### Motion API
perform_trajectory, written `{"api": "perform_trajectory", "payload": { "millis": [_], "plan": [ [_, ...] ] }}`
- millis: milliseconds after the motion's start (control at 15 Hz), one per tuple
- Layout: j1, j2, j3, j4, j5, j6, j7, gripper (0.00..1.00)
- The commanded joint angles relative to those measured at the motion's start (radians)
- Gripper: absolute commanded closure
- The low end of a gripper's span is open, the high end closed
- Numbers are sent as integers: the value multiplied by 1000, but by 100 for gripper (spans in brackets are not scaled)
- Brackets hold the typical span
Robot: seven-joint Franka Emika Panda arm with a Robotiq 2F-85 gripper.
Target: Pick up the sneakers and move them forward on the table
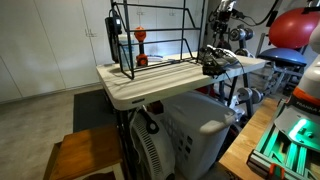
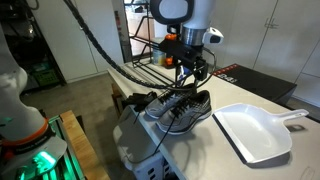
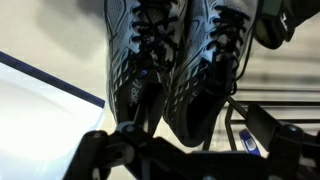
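My gripper goes down next onto the sneakers' adjoining inner collars, with one finger into each sneaker's opening, because the pair is side by side and those collars touch.
The sneakers (image 2: 180,108) are a light grey pair with pale soles and black laces, lying side by side at the edge of the off-white table (image 2: 262,95). In an exterior view they show as a small clump (image 1: 212,60) at the far end of the table (image 1: 130,85). My gripper (image 2: 187,78) hangs just above them, open and holding nothing. In the wrist view the sneakers (image 3: 175,60) fill the upper frame. The gripper (image 3: 190,150) stands spread wide in the lower part of that view, its dark fingers (image 3: 100,150) low at the sides.
A black wire rack (image 1: 150,40) with a red object (image 1: 141,45) stands on the table behind the shoes. A white dustpan (image 2: 255,130) lies beside the sneakers. A pale laundry basket (image 1: 190,125) sits under the table, next to a wooden stool (image 1: 85,155).
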Motion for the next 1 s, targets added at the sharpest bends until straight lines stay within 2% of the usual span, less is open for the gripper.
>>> {"api": "perform_trajectory", "payload": {
  "millis": [0,467,933],
  "plan": [
    [-40,15,43,10,-10,2,8,0],
    [-47,58,68,32,-10,20,62,0],
    [-45,95,91,27,-39,131,170,0]
  ]
}}
